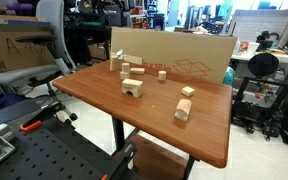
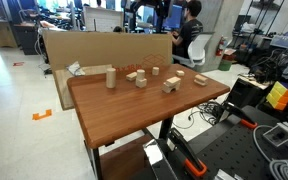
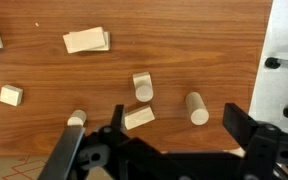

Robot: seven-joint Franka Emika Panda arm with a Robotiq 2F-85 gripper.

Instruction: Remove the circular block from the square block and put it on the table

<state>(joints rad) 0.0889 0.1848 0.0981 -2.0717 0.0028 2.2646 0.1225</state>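
Observation:
I need to move my gripper down and to the left in the wrist view next and lower its fingers around the circular block's round top, because it lies that way.
In the wrist view the circular block (image 3: 143, 93), a pale round-topped piece, sits on the square block (image 3: 142, 77) near the middle of the reddish-brown table (image 3: 204, 50). My gripper (image 3: 176, 128) is open and empty. It hangs high above the table, its two black fingers at the bottom of the view. The stack lies beyond the fingertips, nearer the left finger. The table shows in both exterior views (image 1: 209, 130) (image 2: 124, 110). The stack can be singled out among the blocks there, and the gripper is in view at the top of the second exterior view.
Near the stack lie a flat block (image 3: 139, 118), two pale cylinders (image 3: 197, 108) (image 3: 76, 118), a small cube (image 3: 11, 95) and a wide block (image 3: 87, 41). An arch block (image 1: 132, 87) stands mid-table. A cardboard box (image 1: 184, 55) lines the far edge.

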